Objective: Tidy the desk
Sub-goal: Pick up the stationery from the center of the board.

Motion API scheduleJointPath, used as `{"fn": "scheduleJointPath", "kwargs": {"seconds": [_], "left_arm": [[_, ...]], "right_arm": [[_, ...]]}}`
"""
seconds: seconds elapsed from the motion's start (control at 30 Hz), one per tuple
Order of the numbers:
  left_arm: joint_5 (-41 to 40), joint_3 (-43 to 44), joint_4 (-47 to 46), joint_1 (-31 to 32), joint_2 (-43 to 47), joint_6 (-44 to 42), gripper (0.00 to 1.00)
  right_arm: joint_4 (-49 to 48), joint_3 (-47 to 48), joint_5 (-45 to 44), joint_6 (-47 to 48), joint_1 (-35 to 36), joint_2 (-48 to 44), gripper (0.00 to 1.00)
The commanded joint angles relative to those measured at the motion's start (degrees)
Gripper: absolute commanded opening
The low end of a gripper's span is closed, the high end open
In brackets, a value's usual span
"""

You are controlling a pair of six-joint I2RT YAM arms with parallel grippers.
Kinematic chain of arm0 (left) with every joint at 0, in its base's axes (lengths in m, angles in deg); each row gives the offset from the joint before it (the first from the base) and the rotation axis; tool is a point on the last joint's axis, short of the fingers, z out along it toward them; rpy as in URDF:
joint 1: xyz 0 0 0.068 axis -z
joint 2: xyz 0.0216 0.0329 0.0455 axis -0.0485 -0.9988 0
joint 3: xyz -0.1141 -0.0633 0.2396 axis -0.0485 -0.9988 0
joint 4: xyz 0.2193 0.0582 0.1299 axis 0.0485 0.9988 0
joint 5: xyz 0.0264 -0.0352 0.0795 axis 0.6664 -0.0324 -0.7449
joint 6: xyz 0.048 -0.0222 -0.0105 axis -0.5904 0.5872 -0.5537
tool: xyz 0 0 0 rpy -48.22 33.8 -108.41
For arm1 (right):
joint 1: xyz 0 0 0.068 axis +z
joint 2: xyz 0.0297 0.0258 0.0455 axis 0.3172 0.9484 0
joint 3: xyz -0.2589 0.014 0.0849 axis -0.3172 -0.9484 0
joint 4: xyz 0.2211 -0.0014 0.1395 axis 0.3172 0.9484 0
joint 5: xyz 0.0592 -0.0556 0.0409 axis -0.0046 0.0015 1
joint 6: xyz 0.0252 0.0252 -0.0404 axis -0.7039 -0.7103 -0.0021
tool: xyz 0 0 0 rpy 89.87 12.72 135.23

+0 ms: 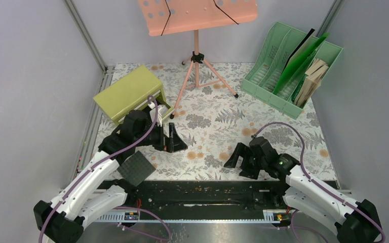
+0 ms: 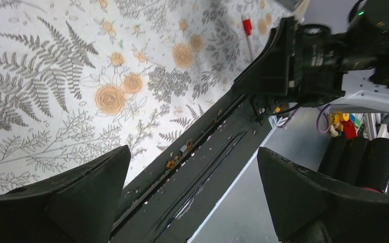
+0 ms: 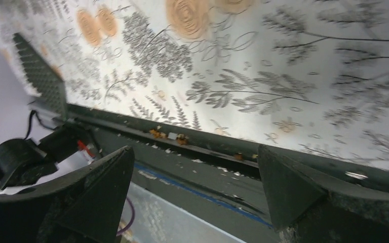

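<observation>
The gripper's fingers point past the pen, so I should next swing my right gripper to the right in the top view and turn them down onto the pen's red cap.
The desk (image 1: 218, 119) is a whitish tabletop printed with grey ferns and orange flowers. It also shows in the left wrist view (image 2: 40, 76) and the right wrist view (image 3: 283, 66). My left gripper (image 1: 169, 140) hovers high over the near left of the desk, just in front of the olive-yellow drawer cabinet (image 1: 129, 91). It is open and empty (image 2: 193, 152). My right gripper (image 1: 240, 163) is low over the near right, pointing left, open and empty (image 3: 195, 149). A dark grey textured square pad (image 1: 137, 168) lies near the front edge by the left arm and shows in the right wrist view (image 3: 40, 76).
The cabinet's drawer (image 1: 158, 109) stands a little open with something white inside. A pink music stand (image 1: 196, 66) stands on its tripod at the back centre. A green file rack (image 1: 291, 68) with folders and brown paper envelopes is at the back right. A red-capped pen (image 2: 247, 30) lies near the front rail (image 1: 207, 187).
</observation>
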Motion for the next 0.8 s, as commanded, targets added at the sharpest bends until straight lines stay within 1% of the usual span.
{"fn": "scheduleJointPath", "kwargs": {"seconds": [0.0, 0.07, 0.2, 0.33, 0.43, 0.63, 0.7, 0.77], "left_arm": [[2.51, 2.29, 2.22, -0.33, -2.05, -2.29, 0.99], [2.46, 2.36, 2.43, -0.29, -2.72, -2.15, 0.99], [2.10, 2.36, 2.28, -0.27, -3.74, -1.95, 0.99], [2.46, 2.36, 2.23, -0.32, -4.35, -1.67, 0.99], [2.20, 2.11, 2.22, -0.28, -4.44, -1.39, 0.99], [2.90, 1.77, 1.66, -0.27, -5.19, -0.44, 0.99], [3.05, 1.79, 1.57, -0.27, -5.47, -0.24, 0.99], [3.15, 1.85, 1.56, -0.29, -5.74, -0.03, 0.99]], "right_arm": [[13.89, 7.66, -11.89, 4.38, 0.31, 0.16, 0.98], [17.79, 10.45, -16.07, 6.61, 0.32, 0.70, 0.98], [23.24, 15.08, -21.34, 10.69, 0.37, 3.11, 0.98], [30.94, 19.70, -30.11, 11.07, 0.29, 6.43, 0.98], [34.75, 21.88, -35.64, 11.32, 0.29, 8.62, 0.99], [36.81, 22.91, -39.11, 11.54, -0.98, 11.32, 0.99], [36.59, 22.54, -38.78, 12.05, -2.45, 12.13, 0.99], [35.64, 21.89, -36.65, 13.64, -4.96, 12.83, 0.98]]}}
